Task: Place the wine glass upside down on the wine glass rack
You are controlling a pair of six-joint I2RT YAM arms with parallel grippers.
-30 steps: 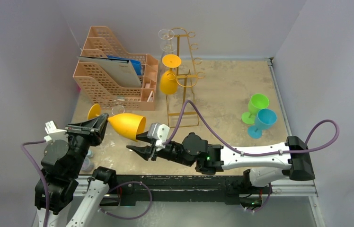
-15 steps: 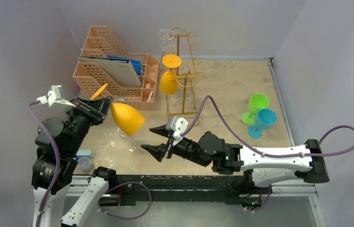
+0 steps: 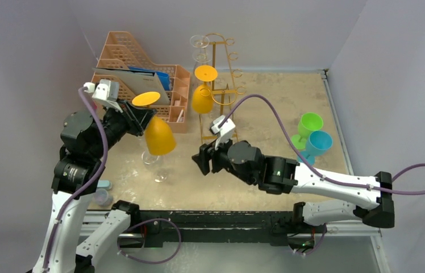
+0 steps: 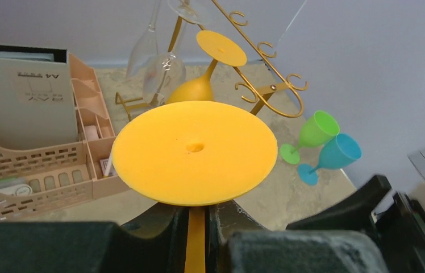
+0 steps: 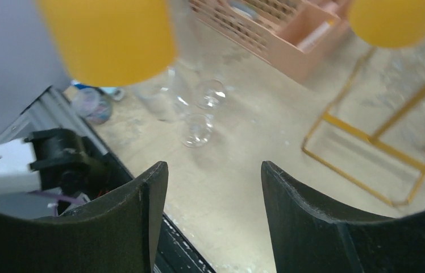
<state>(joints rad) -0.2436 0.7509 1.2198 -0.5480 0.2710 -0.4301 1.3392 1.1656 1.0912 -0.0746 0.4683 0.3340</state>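
The rack's empty near hook is to the right in the top view, so my left gripper will next move the wine glass's stem that way into the hook and let go.
My left gripper is shut on the stem of an orange wine glass and holds it upside down above the table, foot on top. In the left wrist view the foot fills the middle and the stem sits between my fingers. The gold wire rack stands to the right at the back, apart from the held glass. It carries another orange glass and two clear glasses. My right gripper is open and empty, well above the table in front of the rack.
A peach lattice file organizer with papers stands just behind the held glass. Clear glasses sit on the table under it. A green glass and a blue glass stand at the right. Small jars sit near the left front edge.
My left arm lifted the orange glass and turned it from lying sideways to upside down, moving back and right. My right gripper drew away from the bowl and moved right, still open.
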